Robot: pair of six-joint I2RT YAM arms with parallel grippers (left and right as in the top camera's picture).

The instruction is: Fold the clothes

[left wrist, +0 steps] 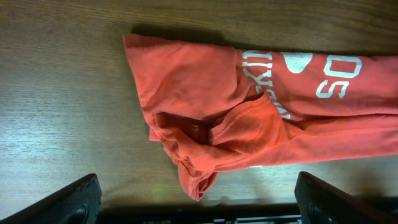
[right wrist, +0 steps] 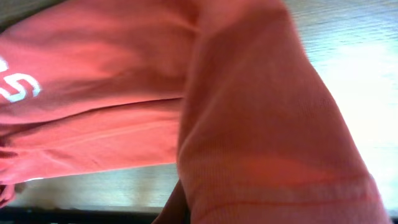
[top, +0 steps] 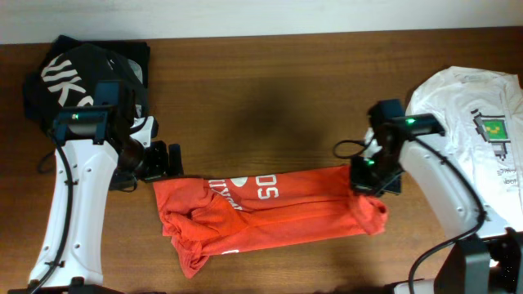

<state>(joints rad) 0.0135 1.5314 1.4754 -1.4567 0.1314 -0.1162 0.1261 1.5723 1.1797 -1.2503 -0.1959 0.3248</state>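
Observation:
The shirt's middle lies flat, so next my right gripper needs to carry the shirt's end left in the overhead view and release it beside the OS lettering.
The red-orange T-shirt with white lettering lies in a long band across the middle of the table, bunched at its left end. My left gripper is open and empty just left of the shirt's upper left corner; its fingers stand wide apart with the shirt's crumpled edge between and beyond them. My right gripper sits on the shirt's right end. The red cloth fills the right wrist view and hides the jaws, which look closed on it.
A black T-shirt with large white letters lies crumpled at the back left, behind the left arm. A white T-shirt with a small green square print lies at the right edge, under the right arm. Bare brown wood shows behind the red shirt.

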